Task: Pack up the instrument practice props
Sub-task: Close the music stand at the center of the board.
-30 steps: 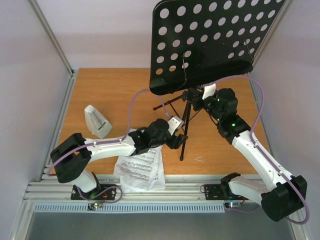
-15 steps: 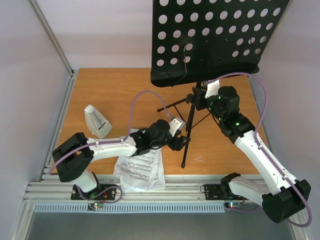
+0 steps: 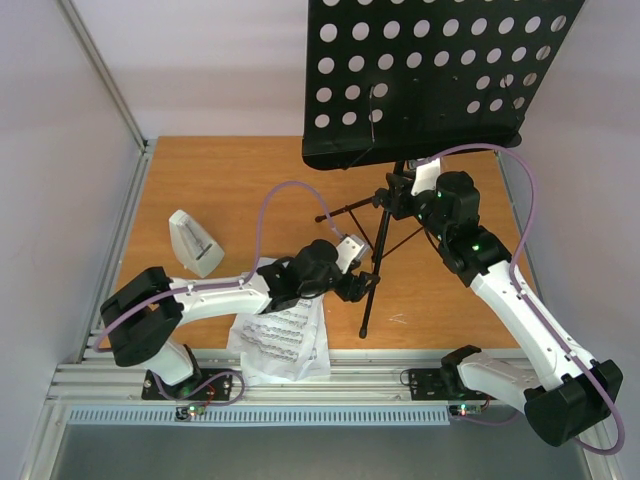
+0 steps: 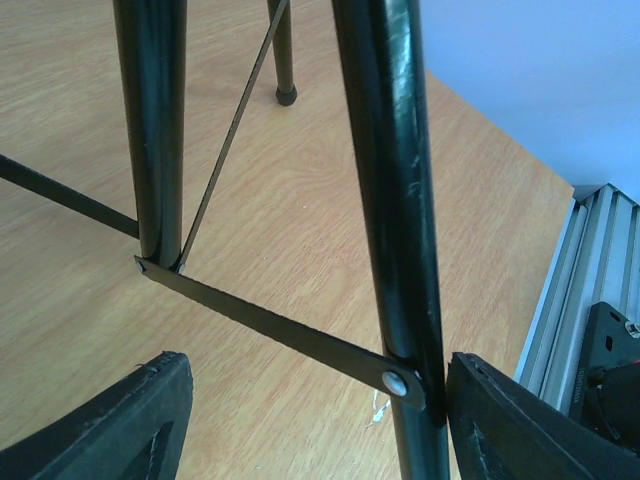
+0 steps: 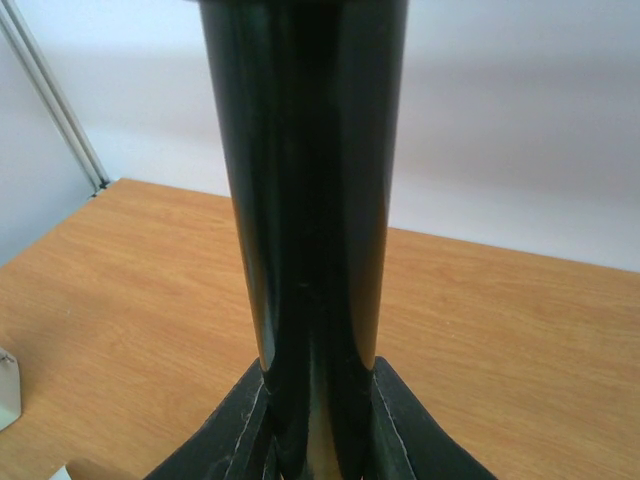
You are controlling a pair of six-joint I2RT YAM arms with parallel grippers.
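Observation:
The leg's bare lower end [image 3: 367, 313] [image 4: 422, 448] is below and back from my left gripper, so that gripper will next lower its open fingers back to clear the brace bar and then close.
The black music stand stands on the table, its perforated desk [image 3: 430, 80] high at the back and its tripod legs [image 3: 372, 270] spread below. My right gripper [image 3: 402, 193] is shut on the stand's pole [image 5: 305, 200], both fingers pressed against it [image 5: 320, 430]. My left gripper [image 3: 358, 286] is open around one tripod leg [image 4: 390, 220]; the leg rests against the right finger [image 4: 520, 420], and the left finger [image 4: 130, 425] is well apart. The white metronome [image 3: 195, 243] stands at the left. The sheet-music pages [image 3: 280, 340] lie at the front edge under my left arm.
A thin brace bar [image 4: 270, 325] links the tripod legs between my left fingers. Another leg's rubber foot [image 4: 286, 95] rests on the wooden table [image 3: 230, 190]. Aluminium rails [image 3: 330, 380] run along the front edge, and white walls enclose the sides.
The stand has turned slightly, its desk rising and shifting right. My right arm moved up and back with the pole. The left gripper shifted slightly right with the leg.

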